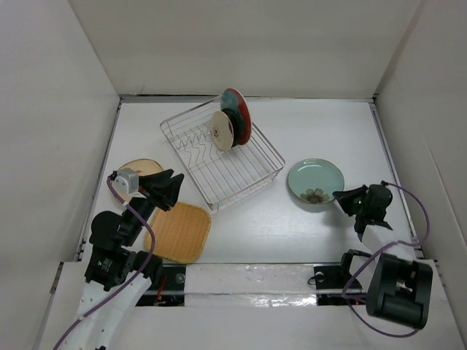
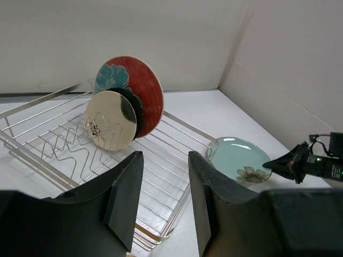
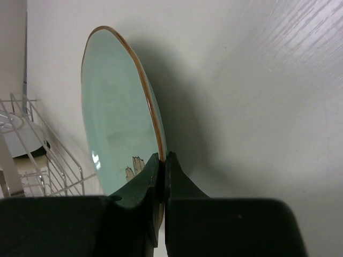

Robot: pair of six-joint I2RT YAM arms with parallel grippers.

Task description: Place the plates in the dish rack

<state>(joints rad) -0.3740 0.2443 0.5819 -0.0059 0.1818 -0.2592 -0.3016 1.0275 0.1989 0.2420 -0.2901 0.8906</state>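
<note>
Next, my right gripper rises outward and to the left in the top view, then comes down over the rack's empty slots beside the cream plate [image 1: 222,130].
The silver wire dish rack [image 1: 241,171] stands at the table's middle. Upright in its far end are the teal-and-red plate [image 1: 238,113], a black plate [image 2: 136,110] and the cream plate [image 1: 222,130]. My right gripper [image 1: 340,197] is shut on the near rim of the pale green flower plate [image 1: 314,179], right of the rack; the right wrist view shows the rim [image 3: 155,134] between its fingers. My left gripper [image 1: 172,191] is open and empty, over the table beside the orange woven plate [image 1: 179,232]. The tan wooden plate [image 1: 142,169] lies behind it, partly hidden.
White walls enclose the table on three sides. The arm bases and a glossy strip [image 1: 248,281] run along the near edge. A purple cable [image 1: 419,219] loops by the right arm.
</note>
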